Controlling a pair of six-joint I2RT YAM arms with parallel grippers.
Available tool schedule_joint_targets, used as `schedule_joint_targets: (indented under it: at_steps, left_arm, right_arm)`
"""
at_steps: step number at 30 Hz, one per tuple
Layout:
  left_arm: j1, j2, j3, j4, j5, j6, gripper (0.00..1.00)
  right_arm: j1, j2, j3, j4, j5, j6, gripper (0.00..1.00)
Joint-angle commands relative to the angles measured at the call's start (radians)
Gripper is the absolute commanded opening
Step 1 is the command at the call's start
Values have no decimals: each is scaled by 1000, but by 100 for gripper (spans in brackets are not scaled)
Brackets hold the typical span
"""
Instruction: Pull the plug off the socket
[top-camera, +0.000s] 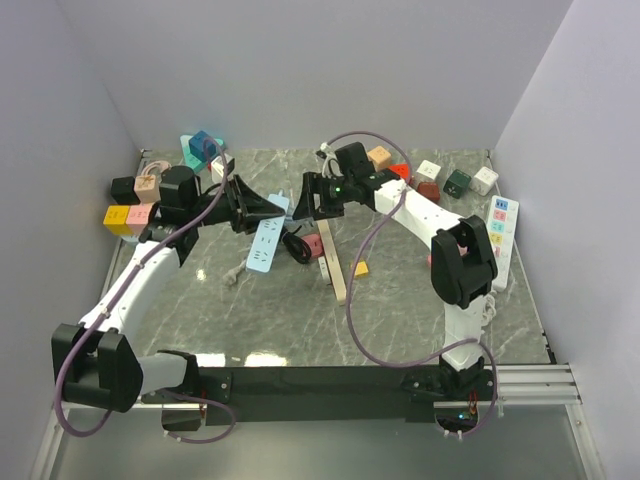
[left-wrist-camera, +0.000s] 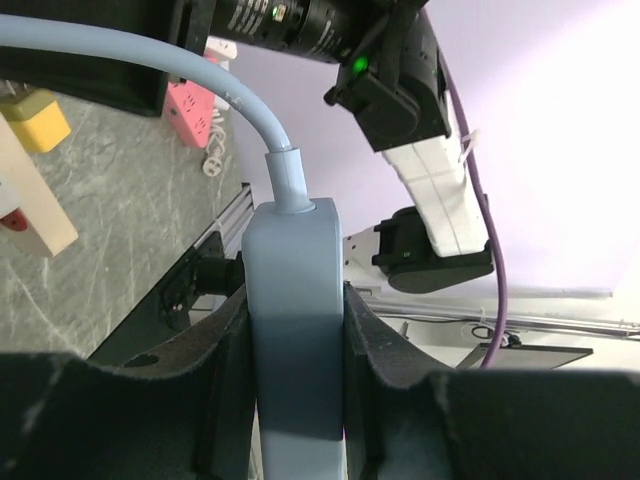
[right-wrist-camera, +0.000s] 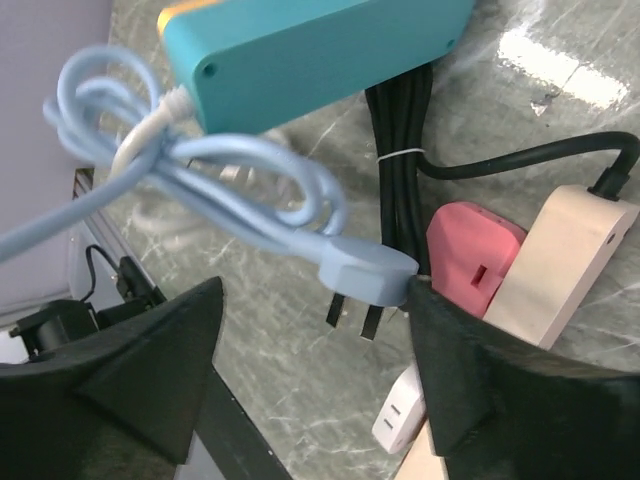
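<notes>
The power strip (top-camera: 264, 245) comes down and back in my left gripper next, for release onto the clear tabletop below, as the plug's pins are already bare.
My left gripper (top-camera: 258, 208) is shut on a light blue power strip (top-camera: 264, 245). In the left wrist view both fingers (left-wrist-camera: 225, 370) press the strip's narrow body (left-wrist-camera: 295, 320), and its blue cable (left-wrist-camera: 150, 55) leaves the top end. My right gripper (top-camera: 300, 198) is just right of the strip's end. In the right wrist view it (right-wrist-camera: 315, 300) is open. A light blue plug (right-wrist-camera: 370, 272) hangs between its fingers with its two prongs bare, in no socket, and touches the right fingertip (right-wrist-camera: 425, 300). A coil of blue cable (right-wrist-camera: 200, 165) leads to the plug.
A teal casing (right-wrist-camera: 320, 50) fills the top of the right wrist view. Below lie a black cable bundle (right-wrist-camera: 400, 150), a pink adapter (right-wrist-camera: 470, 250), a beige strip (right-wrist-camera: 560, 260) and a white plug (right-wrist-camera: 400, 420). Coloured adapter cubes (top-camera: 130, 205) line the back, with a white strip (top-camera: 502, 235) at right.
</notes>
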Motion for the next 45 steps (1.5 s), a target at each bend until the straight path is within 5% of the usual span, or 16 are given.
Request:
schedule_joint_targets:
  at_steps: [1, 5, 7, 18, 19, 20, 26, 34, 40, 45]
  left_arm:
    - [-15, -67, 70, 5, 57, 105, 1]
    - [0, -24, 172, -424, -139, 377, 1]
    - [0, 6, 160, -494, -224, 471, 1]
    - [-61, 74, -232, -318, -370, 539, 1]
    - [-67, 75, -237, -309, -377, 539, 6]
    - [-69, 77, -243, -307, -381, 537, 26]
    - [-70, 31, -190, -439, -557, 568, 99]
    - [-69, -188, -75, -661, -909, 478, 99]
    - [-64, -285, -85, -700, -1010, 405, 99]
    - [-61, -310, -128, -705, -987, 385, 99]
  right_arm:
    - [12, 7, 63, 22, -30, 2, 77]
    - [12, -5, 57, -79, 43, -5, 73]
    - [14, -68, 6, -84, 73, 0, 73]
    - [24, -203, -66, -200, 155, 8, 80]
    - [24, -194, -52, -209, 169, 6, 82]
    - [26, -186, -11, -219, 172, 5, 83]
    - [37, -15, 263, -311, 211, 67, 90]
    - [101, 340, 748, -478, 367, 118, 94]
    - [106, 435, 706, -392, 389, 186, 91]
    - [126, 568, 837, -389, 383, 201, 86]
